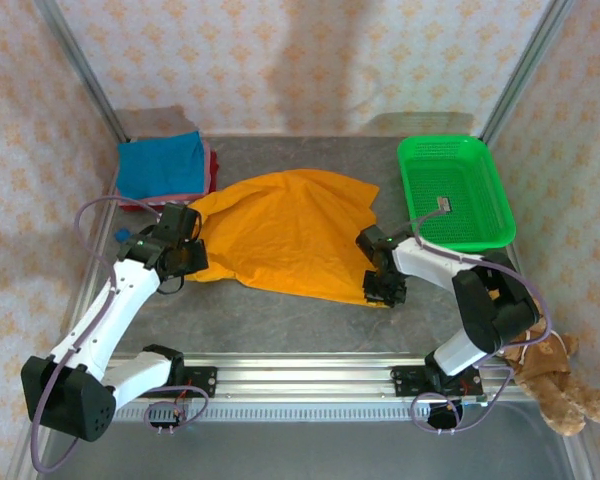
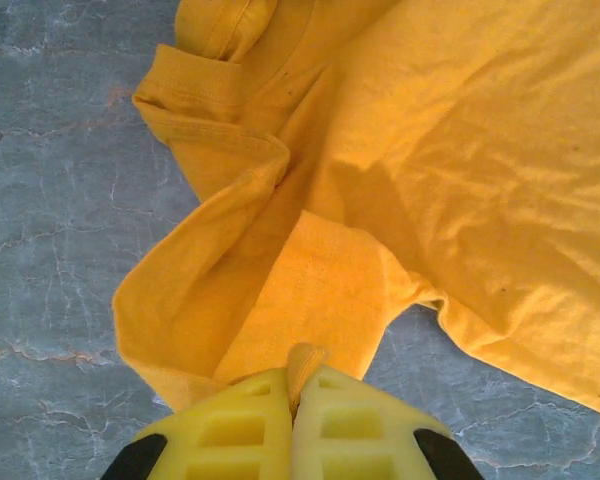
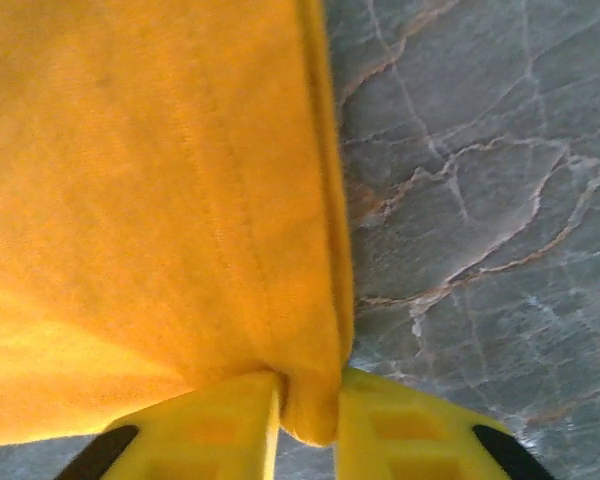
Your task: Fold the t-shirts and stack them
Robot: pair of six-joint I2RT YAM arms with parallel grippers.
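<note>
The left gripper moves next to the right and lower, to the shirt's near edge [image 1: 223,296] [image 2: 500,420], and releases the small fold there, because the cloth around it lies bunched.
An orange t-shirt [image 1: 290,235] lies spread and rumpled across the middle of the grey table. My left gripper [image 1: 192,258] is at the shirt's left edge, shut on a small fold of orange cloth [image 2: 310,290] that pokes up between its yellow fingertips [image 2: 298,375]. At the shirt's near right corner, my right gripper [image 1: 383,290] is shut on the hemmed corner [image 3: 150,200], which fills the narrow gap of the gripper [image 3: 308,385]. At the back left, a folded blue t-shirt [image 1: 160,165] rests on top of red and pink cloth [image 1: 212,168].
A green mesh basket [image 1: 412,190] stands at the back right with a small tag inside. A brown teddy bear [image 1: 555,385] lies off the table's near right corner. Bare grey tabletop [image 1: 280,320] runs along the near edge in front of the shirt.
</note>
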